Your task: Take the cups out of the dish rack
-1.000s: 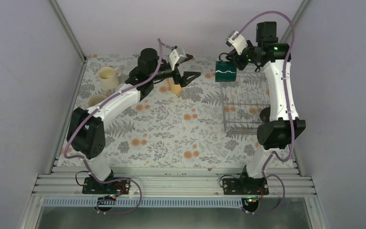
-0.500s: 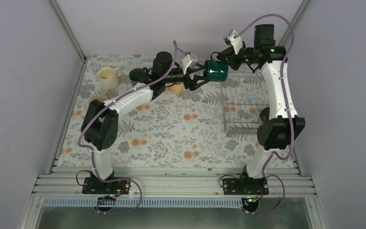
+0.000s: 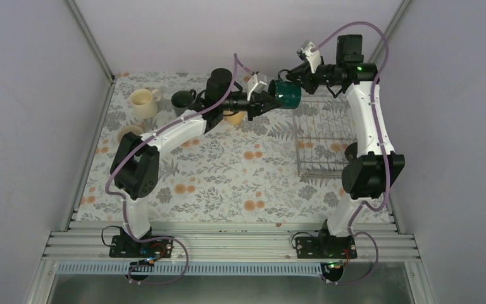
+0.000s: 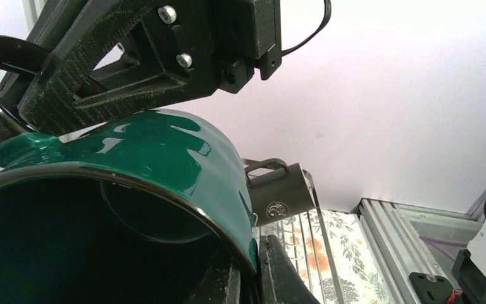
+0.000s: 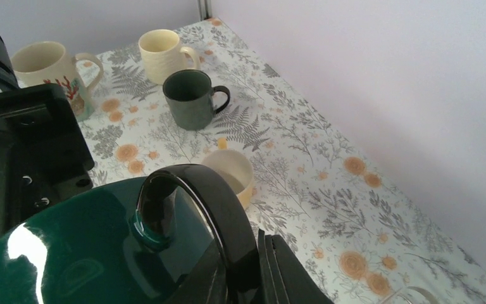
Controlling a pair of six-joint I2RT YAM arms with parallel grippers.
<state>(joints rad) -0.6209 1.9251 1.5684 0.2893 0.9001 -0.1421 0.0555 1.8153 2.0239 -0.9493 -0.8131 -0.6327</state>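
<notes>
My left gripper will swing back and down to release the teal-green cup: clear tabletop near the dark grey cup lies below it, leftward in the top view.
A dark teal-green cup hangs on its side in the air, above the far left corner of the wire dish rack. My right gripper is shut on its black handle. My left gripper is shut on its rim, one finger inside and one outside. In the top view the left gripper meets the cup from the left and the right gripper from behind. A black cup with a small round mark lies on its side in the rack.
On the flowered table stand a ribbed cream cup, a cream cup with a red print, a dark grey cup and a yellow cup, all left of the rack. The side walls stand close.
My left arm swung right to the green cup and its jaws went from open to shut on the rim. The right gripper moved the cup a little, still holding it.
</notes>
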